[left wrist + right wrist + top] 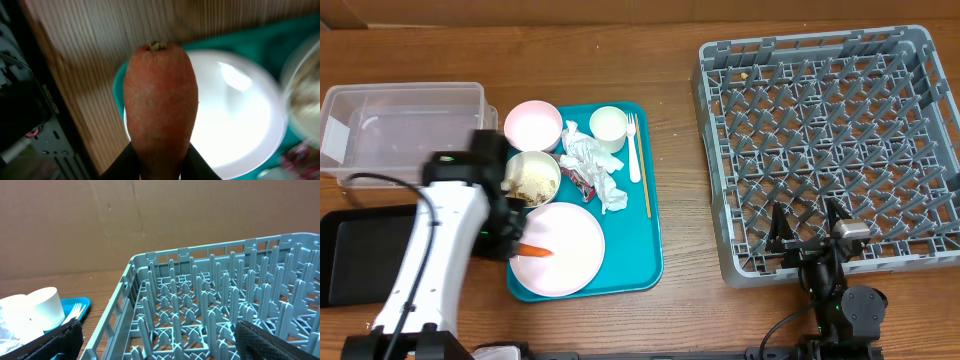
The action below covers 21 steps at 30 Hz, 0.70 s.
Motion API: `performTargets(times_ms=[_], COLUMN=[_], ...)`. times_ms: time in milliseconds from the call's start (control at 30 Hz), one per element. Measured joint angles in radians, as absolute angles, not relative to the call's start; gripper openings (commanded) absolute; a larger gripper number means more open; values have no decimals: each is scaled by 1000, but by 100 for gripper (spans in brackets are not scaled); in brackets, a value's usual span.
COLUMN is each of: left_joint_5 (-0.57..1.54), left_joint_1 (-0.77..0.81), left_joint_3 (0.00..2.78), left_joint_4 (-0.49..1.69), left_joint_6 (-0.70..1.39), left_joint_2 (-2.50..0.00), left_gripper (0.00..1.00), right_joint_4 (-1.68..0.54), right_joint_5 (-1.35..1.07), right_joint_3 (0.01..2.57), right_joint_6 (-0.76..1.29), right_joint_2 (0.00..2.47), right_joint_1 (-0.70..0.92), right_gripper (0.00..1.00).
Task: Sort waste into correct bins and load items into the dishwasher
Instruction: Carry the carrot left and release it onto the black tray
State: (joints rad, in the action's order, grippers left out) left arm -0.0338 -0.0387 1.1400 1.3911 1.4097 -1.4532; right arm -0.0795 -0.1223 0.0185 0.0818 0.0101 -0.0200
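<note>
I should next move my left gripper off the plate [565, 250], to the left in the overhead view, over the black tray [362, 255]. I will release the carrot there because that tray is open.
My left gripper [515, 245] is shut on the orange carrot stick [533, 251], held just over the left edge of the pale-pink plate [565, 250]. Up close, the carrot [160, 100] stands between the dark fingers [125, 167], with the plate [235, 115] behind it. A bowl of beige scraps [532, 178], a second bowl [533, 124], a cup [608, 125], a fork [634, 150], crumpled napkins [592, 165] and a red wrapper [582, 181] lie on the teal tray. My right gripper [810, 235] stands open and holds nothing at the near edge of the grey dish rack [830, 140].
The clear tub [405, 125] sits at the far left and the black tray [360, 255] in front of it, both left of the teal tray [645, 255]. The left arm reaches across the black tray's right end. A thin stick [646, 185] lies beside the fork.
</note>
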Motion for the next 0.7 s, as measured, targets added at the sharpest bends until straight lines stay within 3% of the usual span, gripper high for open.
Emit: performTargets(times_ms=[200, 400, 700], left_joint_5=[-143, -224, -336], left_joint_1=[-379, -632, -713], left_joint_3=[1171, 1171, 1172], left_joint_4=[1359, 1146, 970], left_joint_6=[1387, 1375, 1350], left_joint_2=[-1453, -1454, -1620], left_gripper=[14, 18, 30], right_joint_4=[-78, -78, -78], right_joint_5=[-123, -122, -123], right_joint_3=[19, 19, 19], right_joint_6=[81, 81, 81], right_joint_2=[10, 10, 10], right_joint_1=[-20, -20, -20], right_gripper=[100, 100, 100])
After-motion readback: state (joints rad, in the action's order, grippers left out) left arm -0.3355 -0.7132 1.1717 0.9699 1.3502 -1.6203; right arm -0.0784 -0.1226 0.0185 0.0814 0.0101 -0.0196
